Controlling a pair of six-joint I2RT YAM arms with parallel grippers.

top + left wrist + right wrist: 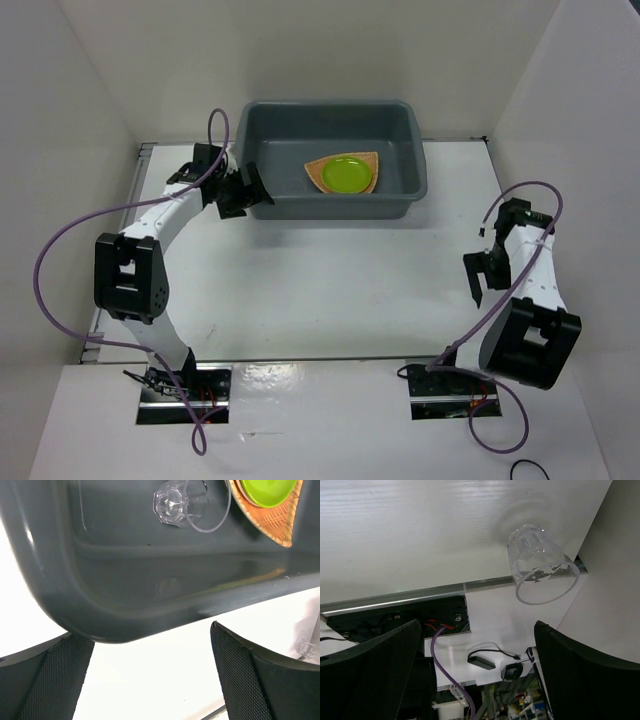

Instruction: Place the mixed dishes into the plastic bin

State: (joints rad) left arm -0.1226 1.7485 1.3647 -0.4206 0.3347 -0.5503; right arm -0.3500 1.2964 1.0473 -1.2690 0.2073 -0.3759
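The clear glass's rim (548,583) is closer to the right edge of the table. So next my right gripper needs to go down and shift toward that edge, to get that rim between its fingers.
The dark grey plastic bin (415,170) stands at the back centre. In it lies the orange-tan woven plate (320,172) with the lime-green plate (345,174) on top. The left wrist view shows the bin wall (125,565), a clear glass (182,502) on the bin floor, the woven plate (275,525) and the green plate (267,490). My left gripper (250,197) (150,650) is open and empty at the bin's near left corner, outside it. My right gripper (480,277) (476,626) is open and empty. A second clear glass (540,565) sits on the table beyond its fingertips. A cream plate is under the green plate.
White walls enclose the table on the left, back and right. The table's metal front edge (395,602) and a purple cable (447,670) run below the right gripper. Both arm bases sit at the near edge.
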